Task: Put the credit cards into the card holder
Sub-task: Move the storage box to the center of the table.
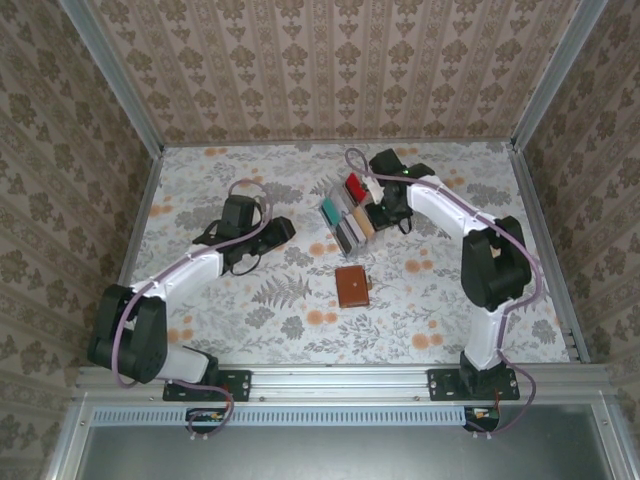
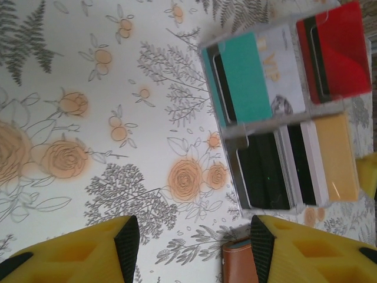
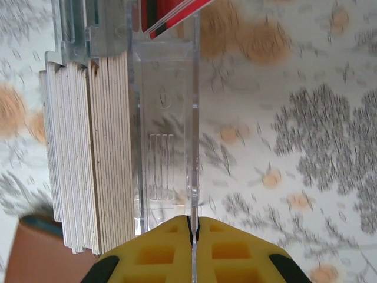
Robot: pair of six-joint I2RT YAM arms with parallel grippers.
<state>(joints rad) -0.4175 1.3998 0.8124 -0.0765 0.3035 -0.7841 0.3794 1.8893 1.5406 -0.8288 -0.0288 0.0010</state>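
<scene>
The tabletop beside my right gripper, opposite the cards, is open. So my right gripper will next drag the rack [image 1: 348, 212] by its clear side away from the left gripper and free it.
The brown card holder [image 1: 351, 286] lies closed on the floral table, in front of a clear slotted rack [image 1: 348, 212]. The credit cards stand in that rack: a teal card [image 2: 244, 76], red, black and yellow ones, and a pale stack [image 3: 88, 153] seen edge-on. My right gripper [image 1: 377, 212] is at the rack's right side. In the right wrist view it [image 3: 192, 227] is shut on the rack's thin clear wall [image 3: 192, 118]. To the left of the rack, my left gripper [image 1: 285, 232] stands open and empty [image 2: 194, 242]. The card holder's corner [image 2: 237, 263] shows beside its right finger.
Patterned walls with metal posts close in the table on three sides. Open tabletop lies to the left of the rack and in front of the card holder [image 3: 41, 253]. Both arm bases sit at the near edge.
</scene>
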